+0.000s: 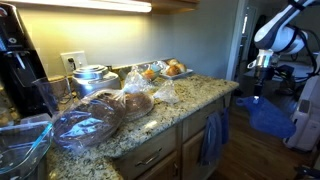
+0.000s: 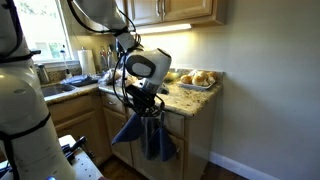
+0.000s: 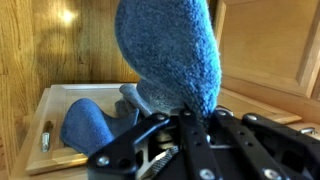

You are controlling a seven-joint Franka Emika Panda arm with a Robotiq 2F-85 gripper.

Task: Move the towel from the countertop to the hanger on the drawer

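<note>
My gripper moves the blue towel outward and down to the top of the hanging towel (image 1: 217,115) next, since that spot lies outward of and below my gripper.
My gripper (image 3: 185,112) is shut on a blue towel (image 3: 170,45), which bulges up from between the fingers in the wrist view. In both exterior views the gripper (image 1: 258,93) (image 2: 148,106) holds this towel (image 1: 268,118) (image 2: 128,131) in the air off the end of the granite countertop (image 1: 205,93) (image 2: 188,98), in front of the wooden drawers. A second blue towel (image 1: 212,138) (image 2: 161,142) (image 3: 88,128) hangs on the cabinet front below the countertop. The hanger itself is hidden by cloth.
A tray of bread rolls (image 1: 170,69) (image 2: 195,78) stands at the counter's far end. Plastic-wrapped bread (image 1: 122,104), a metal pot (image 1: 90,78) and a coffee maker (image 1: 18,55) crowd the counter. A wall (image 2: 270,90) stands beside the cabinet end.
</note>
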